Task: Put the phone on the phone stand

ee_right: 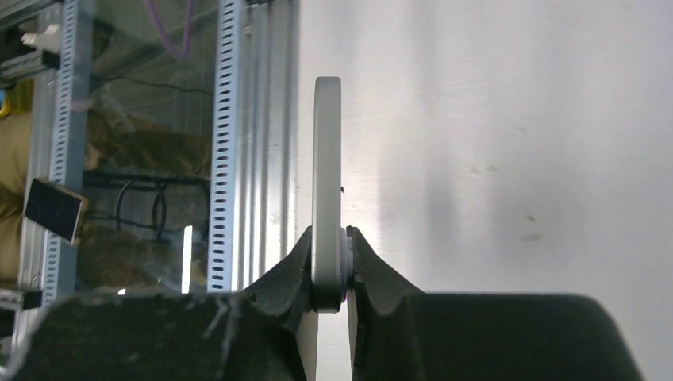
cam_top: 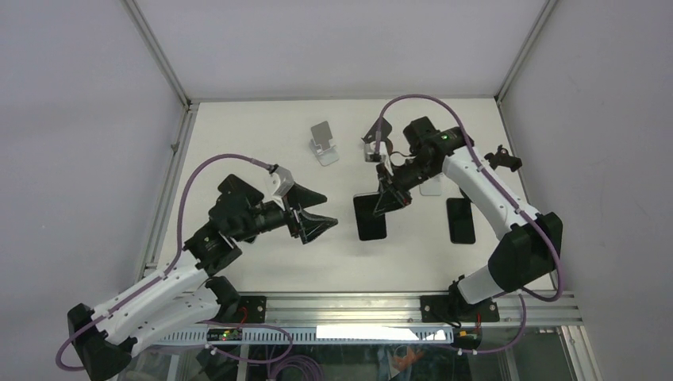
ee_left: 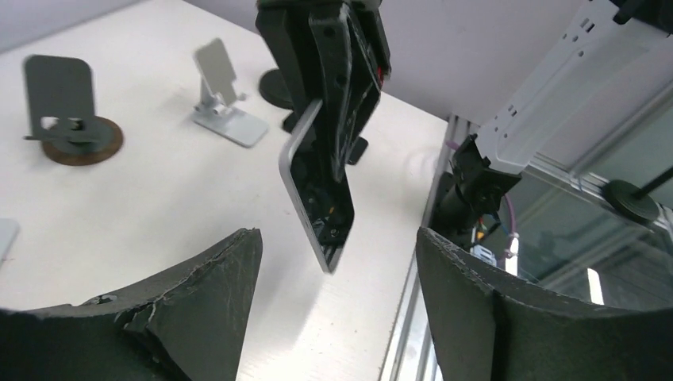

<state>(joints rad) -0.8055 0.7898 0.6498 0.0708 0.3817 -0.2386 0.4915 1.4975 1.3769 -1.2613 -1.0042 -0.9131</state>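
My right gripper needs to carry the phone to the empty silver stand on the right, lower it and let it go there. That stand is outward, below my right gripper and to its right in the top view.
My right gripper (cam_top: 393, 198) is shut on the top edge of a black phone (cam_top: 370, 218) and holds it tilted above the middle of the table. In the right wrist view the phone (ee_right: 326, 175) shows edge-on, pinched between the fingers of the right gripper (ee_right: 329, 270). In the left wrist view the phone (ee_left: 321, 198) hangs clear of the table. My left gripper (cam_top: 325, 210) is open and empty just left of the phone, its jaws (ee_left: 337, 238) wide apart facing it. A silver phone stand (cam_top: 323, 143) stands at the back.
A second stand with a round brown base (cam_top: 374, 148) (ee_left: 67, 111) stands at the back centre. A third small silver stand (cam_top: 431, 188) (ee_left: 222, 95) sits under the right arm. Another black phone (cam_top: 460, 221) lies flat to the right. A black fixture (cam_top: 504, 159) sits far right.
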